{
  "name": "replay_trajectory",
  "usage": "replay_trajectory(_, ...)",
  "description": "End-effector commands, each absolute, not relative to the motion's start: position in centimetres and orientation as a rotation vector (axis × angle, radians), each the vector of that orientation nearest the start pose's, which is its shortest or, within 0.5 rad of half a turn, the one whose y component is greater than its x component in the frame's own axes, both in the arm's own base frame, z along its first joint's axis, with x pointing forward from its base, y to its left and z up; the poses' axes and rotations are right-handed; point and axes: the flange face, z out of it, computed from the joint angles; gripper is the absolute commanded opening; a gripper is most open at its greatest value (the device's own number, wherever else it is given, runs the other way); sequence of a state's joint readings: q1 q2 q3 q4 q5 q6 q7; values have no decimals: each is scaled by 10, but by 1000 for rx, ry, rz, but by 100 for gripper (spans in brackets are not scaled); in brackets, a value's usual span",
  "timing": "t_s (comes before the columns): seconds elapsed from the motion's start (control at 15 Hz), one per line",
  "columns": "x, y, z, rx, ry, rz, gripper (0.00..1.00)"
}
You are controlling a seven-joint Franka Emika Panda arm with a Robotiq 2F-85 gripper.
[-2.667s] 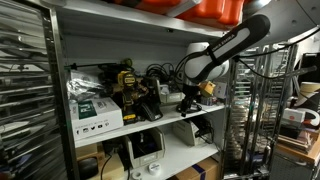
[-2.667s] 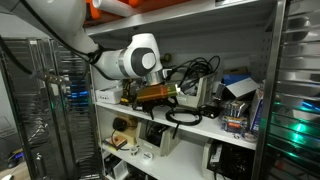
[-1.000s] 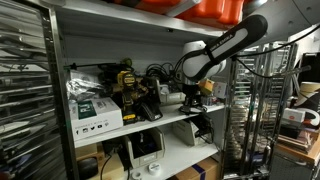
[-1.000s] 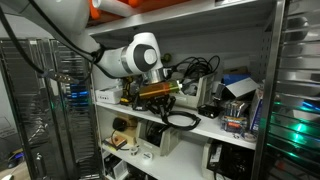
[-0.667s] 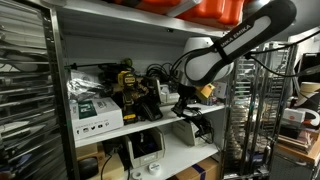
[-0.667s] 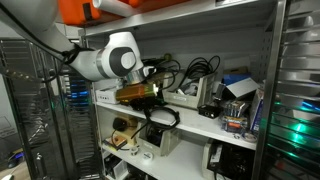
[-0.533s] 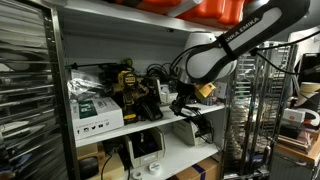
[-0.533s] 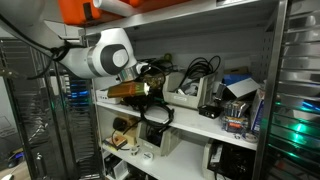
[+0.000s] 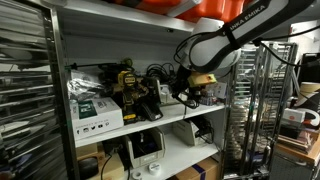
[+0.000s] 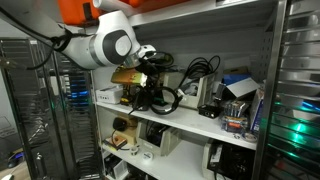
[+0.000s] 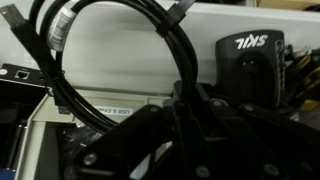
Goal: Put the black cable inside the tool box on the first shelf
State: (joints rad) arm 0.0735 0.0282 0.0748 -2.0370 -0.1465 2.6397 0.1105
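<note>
The cable's loops hang below the gripper's fingers, so next I will raise the cable in my gripper, carry it outward over the pale box and release it.
My gripper (image 9: 186, 91) (image 10: 149, 87) hangs in front of the first shelf (image 9: 152, 126) (image 10: 192, 126), shut on the black cable (image 9: 189, 100) (image 10: 162, 98). The cable's loops dangle just below the fingers, clear of the shelf board. In the wrist view the black cable (image 11: 186, 55) coils across the top and runs down between the dark fingers of my gripper (image 11: 186, 112). A pale box that I take for the tool box (image 10: 188, 97) sits on the shelf just beyond the cable in an exterior view; its inside is partly in view.
On the shelf stand a white-and-green carton (image 9: 95, 116), a yellow-and-black tool (image 9: 128, 86), more tangled cables (image 10: 203, 68) and a black device (image 11: 250, 62). Wire racks (image 9: 25, 100) (image 10: 298, 90) flank the rack. Bins and boxes fill the shelf below (image 9: 145, 148).
The arm pulled back from the shelf and rose, lifting the cable's loops off the shelf board; they now hang higher, under the shut gripper.
</note>
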Motion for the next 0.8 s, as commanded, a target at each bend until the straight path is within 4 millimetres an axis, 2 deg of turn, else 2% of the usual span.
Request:
replay_trajectory(0.0,636,84,516,-2943,39,-1048,9)
replay_trajectory(0.33,682,76,531,-2800,373,-1194,9)
replay_trajectory(0.73,715,74,549,-2572,739,-1304,9)
